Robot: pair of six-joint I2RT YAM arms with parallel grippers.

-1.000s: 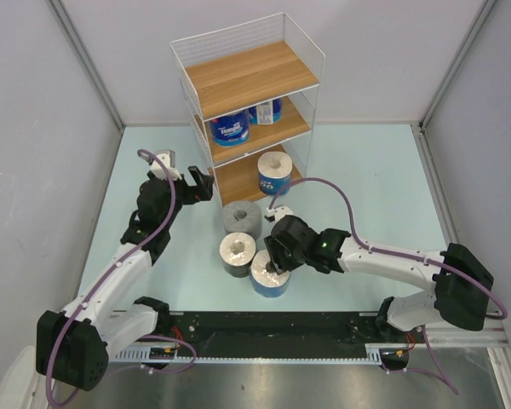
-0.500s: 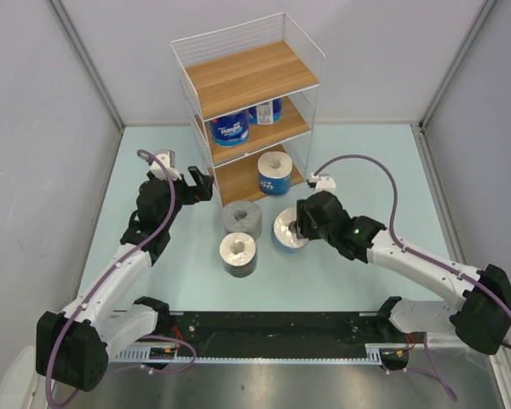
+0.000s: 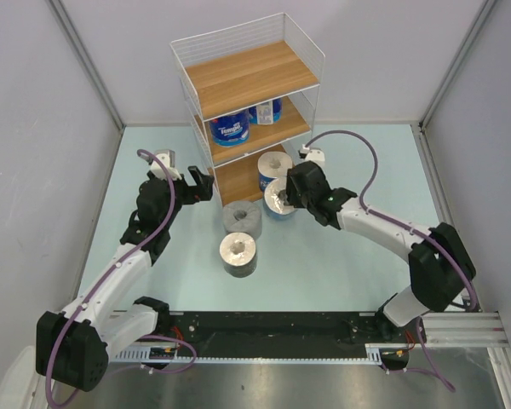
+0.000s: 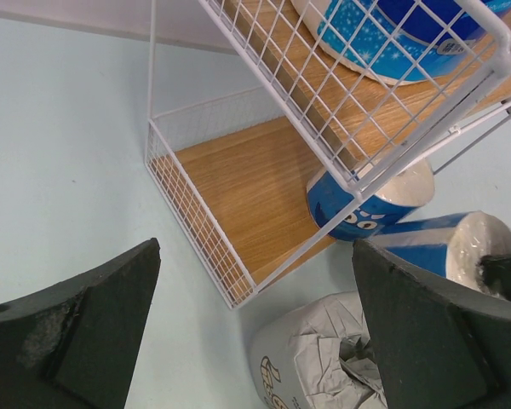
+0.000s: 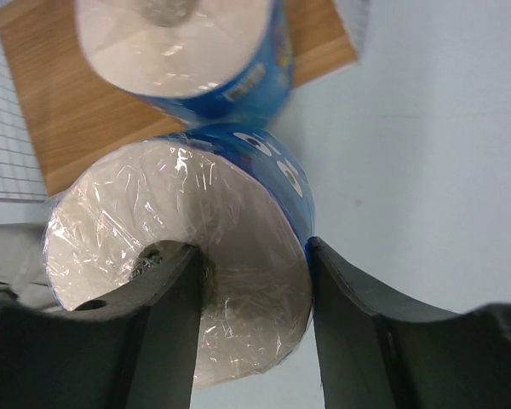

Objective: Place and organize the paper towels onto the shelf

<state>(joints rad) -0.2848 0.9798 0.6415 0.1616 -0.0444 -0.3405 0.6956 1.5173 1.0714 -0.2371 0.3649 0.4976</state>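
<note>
The shelf's bottom board is bare beside the standing blue roll, so my right gripper next moves outward, to the left in the top view, onto it and releases.
My right gripper is shut on a blue-wrapped paper towel roll just in front of the shelf's bottom tier. In the right wrist view one finger sits in the roll's core and the other presses its outside. Another blue roll stands on the bottom board, and two more are on the middle tier. A grey roll and a black roll stand on the table. My left gripper hangs open and empty left of the shelf, above the grey roll.
The shelf's top board is bare. White wire sides enclose the bottom tier on the left. Grey walls border the pale table on three sides. The right arm's cable arcs beside the shelf.
My right gripper lifted the blue roll from the near table beside the black roll and carried it up to the front of the bottom tier. The left arm stayed still.
</note>
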